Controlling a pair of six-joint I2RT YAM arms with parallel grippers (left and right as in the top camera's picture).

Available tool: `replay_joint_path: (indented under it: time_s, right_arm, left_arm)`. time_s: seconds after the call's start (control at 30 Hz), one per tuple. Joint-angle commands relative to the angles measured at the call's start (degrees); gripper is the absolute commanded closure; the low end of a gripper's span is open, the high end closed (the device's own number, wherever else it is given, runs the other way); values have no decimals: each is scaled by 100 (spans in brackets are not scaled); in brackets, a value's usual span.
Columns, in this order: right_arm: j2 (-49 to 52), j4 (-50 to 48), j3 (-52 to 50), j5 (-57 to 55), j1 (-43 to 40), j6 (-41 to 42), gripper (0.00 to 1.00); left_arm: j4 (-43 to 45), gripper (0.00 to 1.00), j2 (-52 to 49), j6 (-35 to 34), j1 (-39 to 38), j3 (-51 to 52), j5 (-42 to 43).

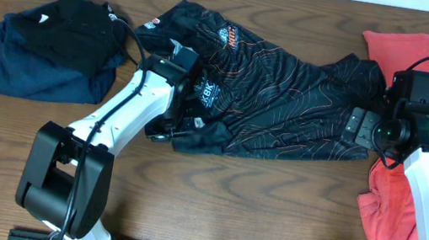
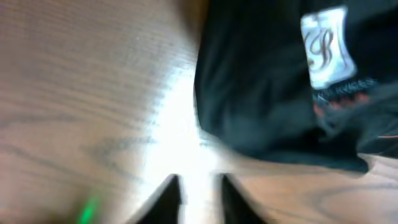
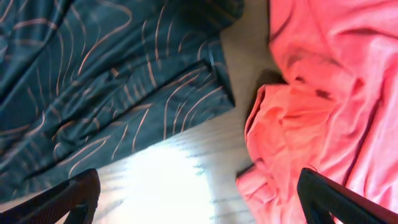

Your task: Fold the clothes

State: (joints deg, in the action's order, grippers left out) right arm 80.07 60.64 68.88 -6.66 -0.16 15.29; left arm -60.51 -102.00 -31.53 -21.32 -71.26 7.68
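Note:
The coral-red garment (image 1: 428, 58) lies beside the jersey's end, so my right gripper goes down next onto its edge facing the jersey.
The black jersey (image 1: 285, 105) with thin orange contour lines lies crumpled across the middle of the table. In the left wrist view its dark hem (image 2: 267, 93) carries a white label (image 2: 326, 46). My left gripper (image 1: 168, 133) sits low at the jersey's front left corner. Its fingers (image 2: 171, 199) stand slightly apart, so it is open, with only bare wood between them. My right gripper (image 1: 356, 126) hovers over the jersey's right end, wide open and empty (image 3: 199, 199). The coral-red garment (image 1: 428, 58) lies at the right, and in the right wrist view the coral-red cloth (image 3: 329, 93) lies beside the jersey's edge (image 3: 124, 93).
A pile of dark navy and black clothes (image 1: 50, 49) lies at the back left. Bare wooden table (image 1: 269, 213) runs along the front. The coral garment (image 1: 387, 222) continues down under the right arm.

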Motion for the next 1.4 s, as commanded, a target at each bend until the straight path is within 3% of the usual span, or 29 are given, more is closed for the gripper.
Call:
replay_joint_path:
  time_s: [0.0, 0.03, 0.07, 0.13, 0.37, 0.47, 0.53, 0.6, 0.67, 0.77, 0.93, 1.17, 1.37]
  right_arm:
    - [-24, 98, 63, 219, -31, -74, 1]
    - [-15, 122, 52, 219, -31, -76, 1]
    - [-13, 129, 33, 219, -31, -74, 1]
    - [-13, 122, -37, 232, -24, -44, 1]
    - [-13, -232, -730, 494, -20, 155, 1]
    - [-13, -529, -1193, 621, -20, 540, 7]
    - [-13, -804, -1499, 605, -22, 761, 14]
    - [-13, -1204, -1875, 603, -26, 966, 36]
    - [-13, -1475, -2100, 588, -59, 1054, 45]
    - [-13, -1725, -2262, 573, -127, 1086, 46]
    - [-13, -1805, -2271, 514, -282, 1084, 31]
    - [9, -1733, -2284, 367, -365, 1086, 30]
    - [9, -1749, -2284, 369, -365, 1215, 29]
  left_arm:
    - [-229, 50, -22, 94, -2, -15, -24]
    - [-361, 30, -22, 129, 0, -15, -24]
    - [-437, 20, -22, 175, 4, -15, -24]
    - [-610, 14, -20, 260, 4, -17, -22]
    - [7, 14, 2, 612, 2, -22, 352]
    - [411, 14, 2, 643, 4, -22, 367]
    - [535, 14, 2, 643, 4, -22, 367]
    - [643, 14, 2, 643, 2, -22, 372]
    - [721, 14, 2, 645, 4, -22, 372]
    - [879, 14, 2, 649, 2, -22, 389]
    - [1478, 12, 0, 754, 2, -22, 387]
    - [2087, 12, -59, 748, -2, -22, 387]
    - [2291, 13, -203, 332, -2, -22, 385]
